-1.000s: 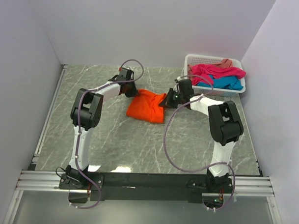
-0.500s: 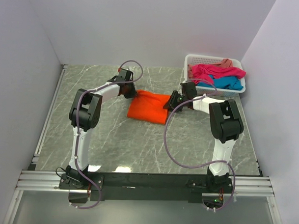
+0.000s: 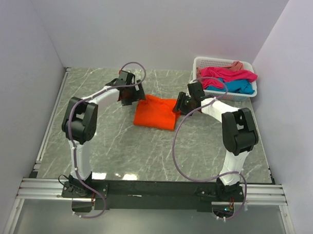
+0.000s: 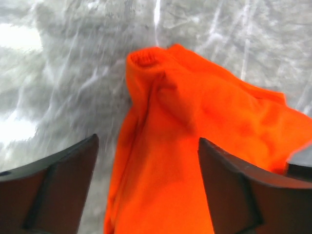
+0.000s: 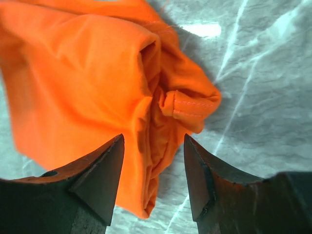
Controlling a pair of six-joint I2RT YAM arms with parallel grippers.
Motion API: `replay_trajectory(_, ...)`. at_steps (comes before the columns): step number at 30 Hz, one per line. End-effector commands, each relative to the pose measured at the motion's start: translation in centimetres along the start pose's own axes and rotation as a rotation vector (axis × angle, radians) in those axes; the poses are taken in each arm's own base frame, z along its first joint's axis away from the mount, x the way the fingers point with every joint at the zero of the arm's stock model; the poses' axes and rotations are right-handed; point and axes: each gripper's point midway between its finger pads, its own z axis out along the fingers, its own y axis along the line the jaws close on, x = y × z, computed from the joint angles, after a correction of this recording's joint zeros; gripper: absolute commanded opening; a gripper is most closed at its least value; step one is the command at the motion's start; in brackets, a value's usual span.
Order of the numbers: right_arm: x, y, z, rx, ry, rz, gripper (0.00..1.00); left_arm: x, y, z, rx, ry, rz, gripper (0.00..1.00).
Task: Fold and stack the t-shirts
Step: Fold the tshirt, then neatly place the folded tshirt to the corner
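My right gripper goes down to its left in the top view next and closes there, since the orange t-shirt's layered edge lies free below it that way.
The orange t-shirt [image 3: 155,113] lies folded into a small bundle on the marble table, mid-back. My left gripper [image 3: 134,97] hovers at its left back corner and stands open; in the left wrist view the orange cloth [image 4: 195,126] lies loose under the wide-apart jaws of the left gripper [image 4: 147,141]. My right gripper [image 3: 178,105] is at the bundle's right edge, open too, with the hemmed fold [image 5: 190,105] lying free beyond the tips of the right gripper [image 5: 153,137]. The magenta tee [image 3: 225,74], the turquoise tee [image 3: 234,87] and the salmon tee [image 3: 236,65] lie heaped in the basket.
The white slotted basket [image 3: 199,61] stands at the back right corner, close behind the right arm. Grey walls close the table in at the back and on both sides. A metal rail [image 3: 54,113] runs along the left edge.
Both grippers have opened and let go of the orange t-shirt, which now rests on the table. The left arm has swung a little to the left and back.
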Motion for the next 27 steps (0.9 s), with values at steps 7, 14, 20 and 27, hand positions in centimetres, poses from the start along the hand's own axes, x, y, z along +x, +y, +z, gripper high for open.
replay_trajectory(7, -0.1, 0.6, 2.1, 0.126, 0.035, -0.120, 0.59, -2.9, 1.3, -10.8, -0.026, -0.218, -0.069, 1.00)
replay_trajectory(14, 2.7, 3.8, 4.2, 0.130, 0.094, -0.212, 0.49, -0.8, 5.0, -15.7, -0.116, -0.291, -0.224, 1.00)
replay_trajectory(20, 5.1, 4.6, 2.7, 0.174, 0.108, -0.290, 0.00, 1.0, 7.4, -18.0, -0.173, -0.337, -0.266, 0.99)
replay_trajectory(27, 5.0, -5.7, -4.8, 0.462, 0.091, -0.308, 0.00, 1.5, 7.1, -18.6, -0.131, -0.340, -0.240, 0.99)
